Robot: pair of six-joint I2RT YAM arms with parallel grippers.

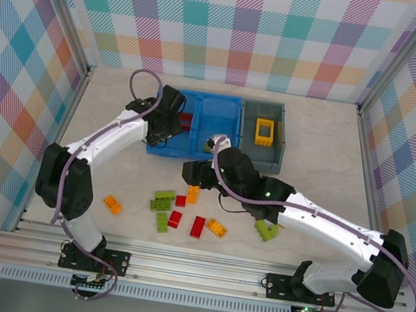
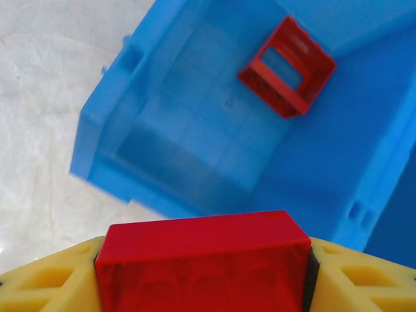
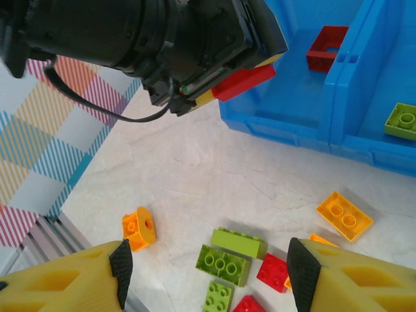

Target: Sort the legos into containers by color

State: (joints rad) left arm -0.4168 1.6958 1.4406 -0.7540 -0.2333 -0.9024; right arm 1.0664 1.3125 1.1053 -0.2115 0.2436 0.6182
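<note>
My left gripper needs to move the red brick outward next, over the bottom of the blue container's section beside the red hollow frame [image 2: 287,65], and let go of it, because that section already holds red.
My left gripper [image 2: 203,273] is shut on a red brick [image 2: 203,257] and hangs over the near edge of the left compartment of the blue container [image 2: 195,149]. A red hollow frame [image 2: 287,65] lies in that compartment. From above, the left gripper [image 1: 166,130] is at the blue container [image 1: 219,110]; the grey container [image 1: 270,162] holds a yellow frame [image 1: 264,132]. My right gripper [image 3: 211,276] is open above loose legos on the table: green bricks [image 3: 224,263], a red brick [image 3: 273,272] and an orange piece [image 3: 138,227]. A green brick [image 3: 403,120] lies in the blue container's right compartment.
Several red, green and orange bricks are scattered on the table between the arms [image 1: 174,219], with one orange brick [image 1: 112,204] off to the left and one green brick [image 1: 265,229] under the right arm. Checked walls enclose the table on three sides.
</note>
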